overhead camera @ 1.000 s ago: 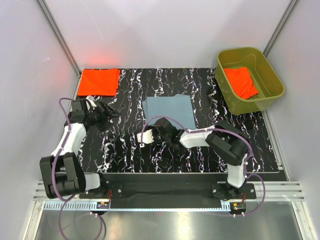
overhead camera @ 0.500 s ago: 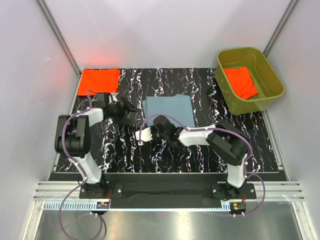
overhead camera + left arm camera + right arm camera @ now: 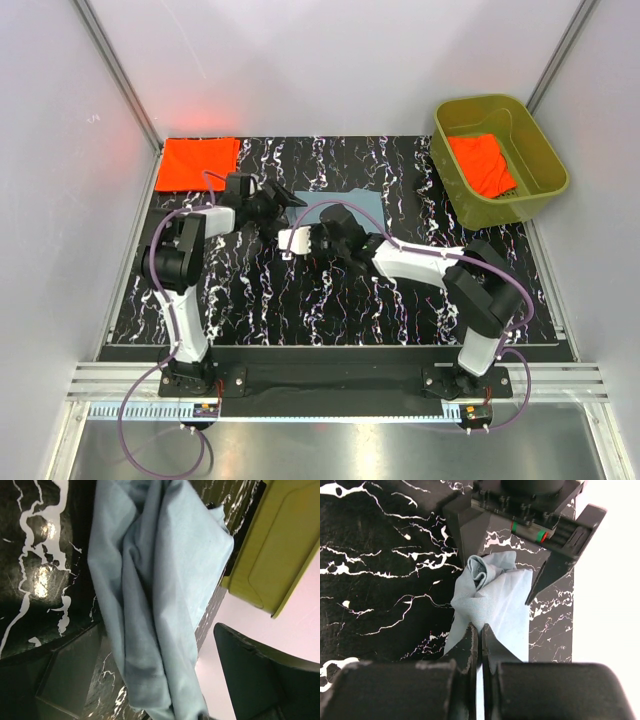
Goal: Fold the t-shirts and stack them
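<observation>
I will move my left gripper slightly outward and close it on the raised blue-grey fold [image 3: 150,652], because its open fingers are already on both sides of that cloth.
The blue-grey t-shirt [image 3: 364,203] is bunched at the middle of the mat, mostly hidden under my arms in the top view. My right gripper [image 3: 479,630] is shut on a fold of the blue-grey t-shirt [image 3: 495,597], which rises in a peak just ahead of its tips. My left gripper [image 3: 167,680] is open, its two fingers standing wide on either side of the hanging cloth [image 3: 160,580] without pressing it. The left gripper [image 3: 289,198] and the right gripper [image 3: 318,218] meet there. One orange-red t-shirt [image 3: 197,163] lies folded at the far left corner. Another orange-red t-shirt [image 3: 480,164] lies crumpled in the tub.
The olive-green tub [image 3: 546,152] stands at the far right corner, partly off the black marbled mat [image 3: 260,300]. The tub's side [image 3: 272,545] shows beyond the cloth in the left wrist view. White walls close the back and both sides.
My left arm has swung right from the mat's left side to the blue-grey shirt, opening wider. The right gripper has shut on the shirt and drawn it up and back, bunching it.
</observation>
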### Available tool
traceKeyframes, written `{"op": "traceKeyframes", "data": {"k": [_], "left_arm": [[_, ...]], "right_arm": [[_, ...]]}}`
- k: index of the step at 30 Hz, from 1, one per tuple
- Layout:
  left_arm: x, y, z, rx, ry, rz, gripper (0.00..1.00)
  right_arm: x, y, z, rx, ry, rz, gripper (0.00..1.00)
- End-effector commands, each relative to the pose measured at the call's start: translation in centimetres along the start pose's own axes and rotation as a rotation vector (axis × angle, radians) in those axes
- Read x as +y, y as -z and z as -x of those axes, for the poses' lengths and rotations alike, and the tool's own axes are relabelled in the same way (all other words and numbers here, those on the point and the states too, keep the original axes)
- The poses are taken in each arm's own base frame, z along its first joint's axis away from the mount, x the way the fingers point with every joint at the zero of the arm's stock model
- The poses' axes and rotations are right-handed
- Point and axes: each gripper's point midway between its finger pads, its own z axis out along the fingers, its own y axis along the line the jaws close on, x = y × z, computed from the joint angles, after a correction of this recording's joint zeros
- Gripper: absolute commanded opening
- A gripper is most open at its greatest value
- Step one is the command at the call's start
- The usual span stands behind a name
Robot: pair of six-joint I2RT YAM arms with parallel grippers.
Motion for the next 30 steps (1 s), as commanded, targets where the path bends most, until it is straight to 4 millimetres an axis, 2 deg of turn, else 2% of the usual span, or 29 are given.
{"op": "traceKeyframes", "data": {"k": [1, 3, 4, 5, 6, 7, 9, 10, 11, 13, 14, 16, 17, 18, 19, 20, 22, 23, 24, 25, 26, 28, 29, 30], "left_arm": [[-1.1, -1.2, 1.5, -0.052, 0.022, -0.01, 0.99], [-1.5, -2.1, 1.6, -0.029, 0.036, -0.008, 0.99], [-0.7, -2.9, 1.6, -0.016, 0.05, 0.005, 0.98], [-1.7, -3.4, 1.9, -0.016, 0.04, -0.012, 0.98], [-1.7, -3.9, 2.1, -0.012, 0.037, -0.012, 0.97], [-0.9, -4.8, 2.2, -0.006, 0.046, 0.002, 0.94], [-1.9, -5.7, 3.0, -0.003, 0.031, -0.019, 0.89], [-1.1, -6.5, 3.1, 0.01, 0.04, -0.01, 0.85], [-1.9, -6.7, 3.5, 0.014, 0.023, -0.02, 0.82], [-1.5, -7.3, 3.7, 0.022, 0.008, -0.013, 0.75], [-1.8, -7.3, 4.0, 0.015, -0.013, -0.016, 0.57], [-2.0, -7.1, 4.5, -0.003, -0.043, -0.018, 0.39], [-2.2, -6.9, 4.9, -0.012, -0.084, -0.014, 0.23], [-2.2, -6.8, 5.2, -0.017, -0.111, -0.007, 0.14], [-2.2, -6.8, 5.2, -0.012, -0.141, -0.002, 0.06], [-2.3, -6.4, 5.6, -0.006, -0.205, 0.014, 0.0], [-3.3, -5.4, 5.9, -0.009, -0.287, 0.012, 0.0], [-2.9, -4.7, 6.2, -0.01, -0.359, 0.051, 0.0], [-3.0, -3.9, 6.4, -0.017, -0.398, 0.069, 0.0], [-4.0, -2.7, 6.6, -0.033, -0.446, 0.074, 0.0], [-3.1, -1.7, 6.7, -0.034, -0.508, 0.138, 0.0], [-3.7, 0.4, 7.1, -0.062, -0.629, 0.186, 0.0], [-2.9, 1.6, 7.4, -0.076, -0.643, 0.26, 0.0], [-2.8, 2.3, 7.7, -0.088, -0.667, 0.295, 0.0]], "right_arm": [[-3.7, 1.3, 2.7, -0.081, -0.029, -0.071, 0.0], [-4.3, 1.5, 3.0, -0.09, -0.038, -0.083, 0.0], [-4.6, 1.5, 2.9, -0.09, -0.047, -0.087, 0.0], [-4.7, 1.5, 2.9, -0.094, -0.05, -0.088, 0.0], [-4.7, 1.5, 3.0, -0.098, -0.053, -0.087, 0.0], [-4.6, 1.5, 3.1, -0.101, -0.059, -0.085, 0.0], [-4.4, 1.4, 3.0, -0.101, -0.074, -0.081, 0.0], [-4.4, 1.3, 3.0, -0.101, -0.088, -0.082, 0.0], [-4.5, 1.2, 3.0, -0.099, -0.096, -0.086, 0.0], [-4.7, 1.3, 3.2, -0.106, -0.148, -0.091, 0.0], [-5.0, 1.4, 3.5, -0.11, -0.175, -0.099, 0.0], [-5.5, 1.8, 3.8, -0.111, -0.287, -0.122, 0.16], [-6.0, 2.4, 3.9, -0.104, -0.328, -0.141, 0.22], [-6.1, 2.8, 3.9, -0.096, -0.362, -0.149, 0.41], [-5.9, 3.2, 3.7, -0.079, -0.431, -0.152, 0.51], [-7.1, 4.5, 3.2, -0.044, -0.479, -0.218, 0.61], [-7.1, 6.0, 2.1, 0.02, -0.575, -0.258, 0.76], [-8.1, 7.9, 1.8, 0.041, -0.594, -0.315, 0.77], [-7.6, 8.8, 1.1, 0.072, -0.61, -0.324, 0.77], [-6.7, 9.8, 0.3, 0.117, -0.642, -0.319, 0.79], [-7.5, 11.8, 0.0, 0.131, -0.66, -0.375, 0.79], [-6.0, 13.5, -1.3, 0.186, -0.69, -0.369, 0.8], [-5.9, 14.9, -1.2, 0.175, -0.697, -0.379, 0.8], [-5.6, 15.6, -1.1, 0.172, -0.705, -0.375, 0.8]]}}
